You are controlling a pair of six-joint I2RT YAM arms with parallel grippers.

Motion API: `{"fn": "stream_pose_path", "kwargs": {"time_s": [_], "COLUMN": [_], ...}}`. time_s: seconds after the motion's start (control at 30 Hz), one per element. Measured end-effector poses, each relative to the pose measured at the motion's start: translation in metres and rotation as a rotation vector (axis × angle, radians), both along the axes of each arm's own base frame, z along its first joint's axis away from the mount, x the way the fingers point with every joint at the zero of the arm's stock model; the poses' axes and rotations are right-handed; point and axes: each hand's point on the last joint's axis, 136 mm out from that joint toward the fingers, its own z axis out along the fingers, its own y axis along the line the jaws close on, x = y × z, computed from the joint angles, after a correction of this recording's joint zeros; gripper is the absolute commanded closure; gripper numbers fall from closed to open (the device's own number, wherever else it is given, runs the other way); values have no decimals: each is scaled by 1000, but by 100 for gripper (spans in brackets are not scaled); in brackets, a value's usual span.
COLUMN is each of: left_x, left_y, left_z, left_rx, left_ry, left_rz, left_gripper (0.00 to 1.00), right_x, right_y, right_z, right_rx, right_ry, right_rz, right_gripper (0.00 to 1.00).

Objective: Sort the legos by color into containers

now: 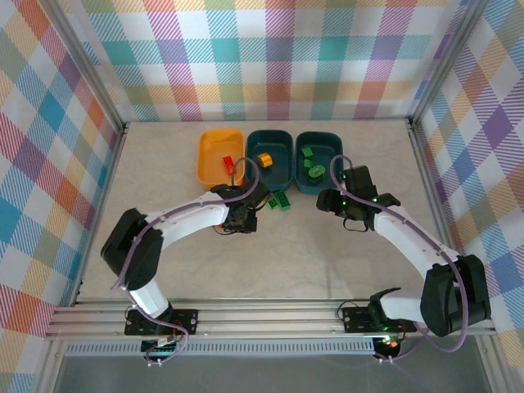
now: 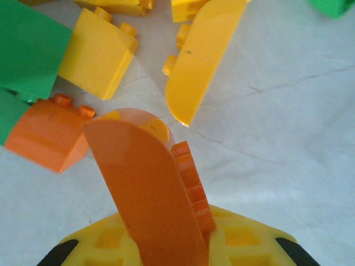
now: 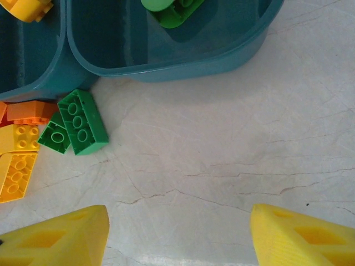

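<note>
My left gripper moves outward over the rim of the orange-yellow container next and releases the orange lego inside, because a red one lies there.
In the left wrist view an orange curved lego stands between the yellow fingers of my left gripper, which is shut on it. Around it lie yellow legos, another orange one and some green ones. From above, the left gripper is just in front of the orange-yellow container. My right gripper hangs open over bare table, in front of the right teal container. Two green legos lie to its left.
From above, a red lego lies in the orange-yellow tub, a yellow one in the middle teal tub, and green ones in the right teal tub. Plaid walls close off three sides.
</note>
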Motion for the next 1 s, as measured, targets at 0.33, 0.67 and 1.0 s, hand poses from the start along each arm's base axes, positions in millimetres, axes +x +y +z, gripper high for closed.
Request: {"fn": "stream_pose_path", "kwargs": {"time_s": [0.33, 0.67, 1.0], "left_x": [21, 173, 222], "left_y": [13, 43, 68], "left_z": [43, 33, 12], "left_rx": [-57, -139, -161], "left_ry": [-51, -50, -6], "left_rz": [13, 191, 264], "left_gripper": [86, 90, 70], "right_x": [2, -24, -3], "right_y": [11, 109, 178], "right_z": [-2, -29, -38], "right_rx": [47, 64, 83], "right_ry": [11, 102, 118], "right_rz": [8, 220, 291], "right_gripper": [34, 30, 25]}}
